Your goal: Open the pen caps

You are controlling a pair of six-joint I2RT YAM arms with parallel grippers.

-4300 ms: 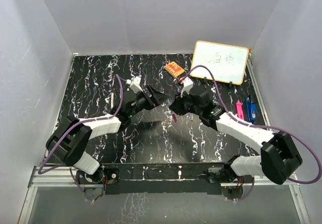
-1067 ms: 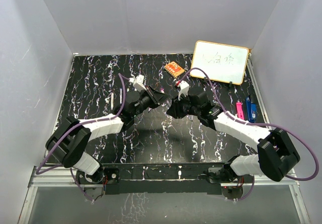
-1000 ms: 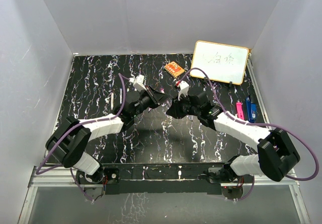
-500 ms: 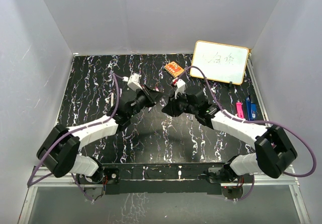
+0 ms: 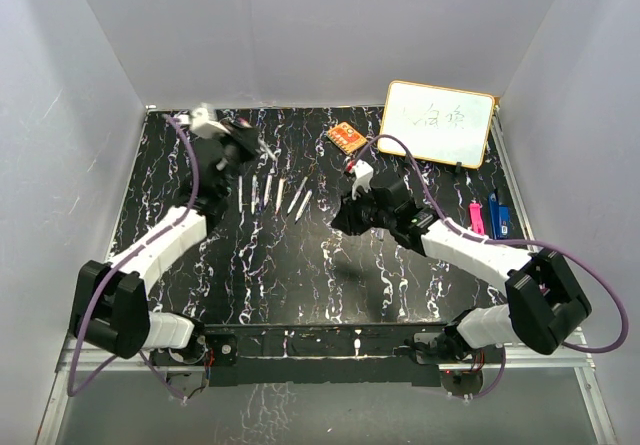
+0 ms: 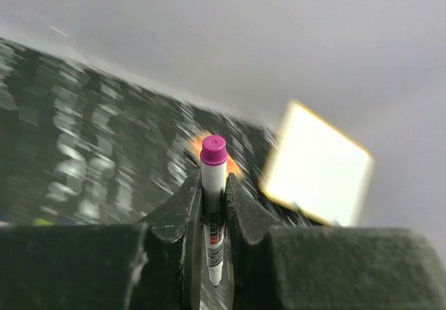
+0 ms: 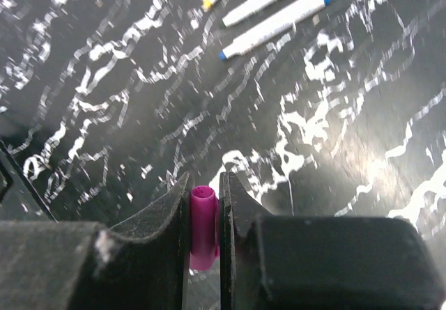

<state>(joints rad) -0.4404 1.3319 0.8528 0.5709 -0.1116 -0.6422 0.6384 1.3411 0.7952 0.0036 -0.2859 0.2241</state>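
My right gripper turns and lowers the magenta cap (image 7: 202,228) onto the table away from the row of white pens next, since the cap is off its pen.
My left gripper (image 6: 212,197) is shut on a thin white pen (image 6: 212,230) with a magenta end plug (image 6: 214,150); its bare tip points away from the camera. In the top view that gripper (image 5: 243,147) is raised over the table's far left. My right gripper (image 7: 204,216) is shut on a loose magenta pen cap (image 7: 202,228), held just above the table near the middle (image 5: 338,221). Several other white pens (image 5: 282,191) lie side by side between the two grippers. One with a blue end (image 7: 279,21) and one with a yellow tip (image 7: 209,2) show in the right wrist view.
A small whiteboard (image 5: 440,123) leans at the back right, with an orange eraser block (image 5: 347,137) to its left. Pink (image 5: 477,217) and blue (image 5: 499,215) clips lie by the right edge. White walls enclose the black marbled table (image 5: 300,265).
The two grippers met at the table's middle one second ago. The left arm has since swung up and to the far left with the pen. The magenta cap stayed in the right gripper.
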